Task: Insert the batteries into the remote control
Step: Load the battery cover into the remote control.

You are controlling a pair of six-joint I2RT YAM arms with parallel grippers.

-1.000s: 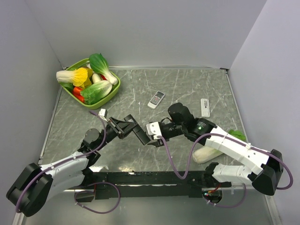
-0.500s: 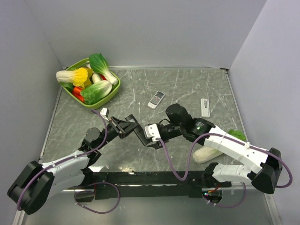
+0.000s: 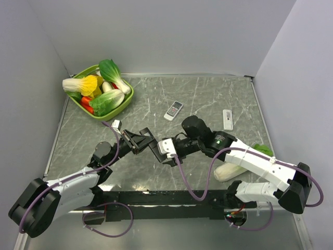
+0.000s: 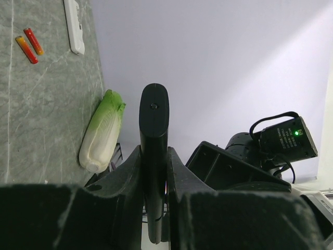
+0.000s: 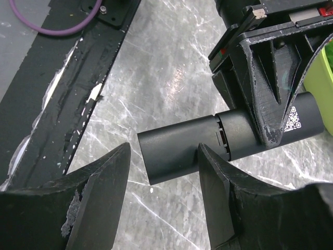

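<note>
My left gripper needs to turn downward next, lower the black remote to the bare tabletop near the green basket and then let it go, since I hold the remote above the table.
My left gripper [image 3: 138, 140] [image 4: 154, 156] is shut on a black remote control [image 3: 152, 148] [image 4: 154, 130] and holds it above the table, its free end pointing toward the right arm. My right gripper [image 3: 166, 151] [image 5: 162, 156] is open, with its jaws on either side of the remote's free end [image 5: 182, 151]. The right finger [image 5: 218, 177] is close against the remote and the left finger [image 5: 104, 177] stands apart from it. Two orange-red batteries [image 4: 30, 46] lie on the table in the left wrist view. The dark batteries are out of view.
A green basket [image 3: 126, 100] of toy vegetables stands at the back left. A white remote [image 3: 174, 110] lies mid-table and a white slim piece [image 3: 227, 119] [image 4: 74, 26] at the right. A toy cabbage [image 3: 229, 171] [image 4: 101, 133] lies under the right arm.
My right gripper has shifted a little to the left, at the free end of the black remote. The left gripper has kept its hold and barely moved.
</note>
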